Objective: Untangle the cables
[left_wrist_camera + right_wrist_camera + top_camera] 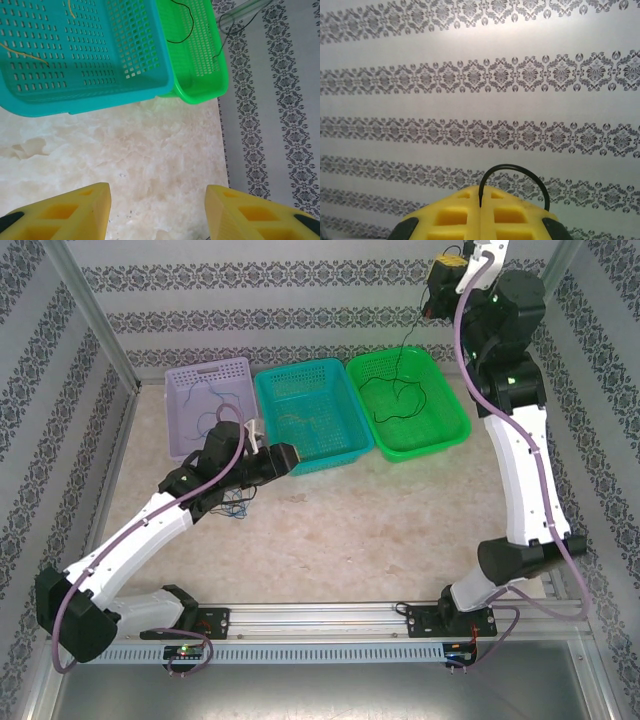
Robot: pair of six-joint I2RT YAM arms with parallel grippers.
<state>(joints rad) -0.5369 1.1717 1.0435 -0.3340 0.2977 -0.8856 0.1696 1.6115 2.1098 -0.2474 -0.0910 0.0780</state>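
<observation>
My right gripper tilts its fingers down next, lowers them over the basket's far end [397, 364] and releases, as the green basket [450, 430] below holds the black cable's rest.
My right gripper [446, 264] is raised high at the back wall and shut on a black cable [515, 172], which loops over its yellow fingertips [495, 210]. The black cable [408, 340] hangs down into the green basket [450, 430], where the rest lies coiled. My left gripper [285, 458] hovers low over the table by the teal basket's [335, 455] near left corner. It is open [157, 200] with only bare tabletop between its fingers. A blue cable tangle [236, 506] lies on the table under the left arm. More blue cable [212, 412] is in the lavender basket. A yellowish-green cable [25, 54] lies in the teal basket.
Three baskets stand in a row at the back: lavender [180, 390], teal and green. Patterned walls close in the back and both sides. The marbled tabletop [380, 530] stretches in front of the baskets to the rail at the near edge.
</observation>
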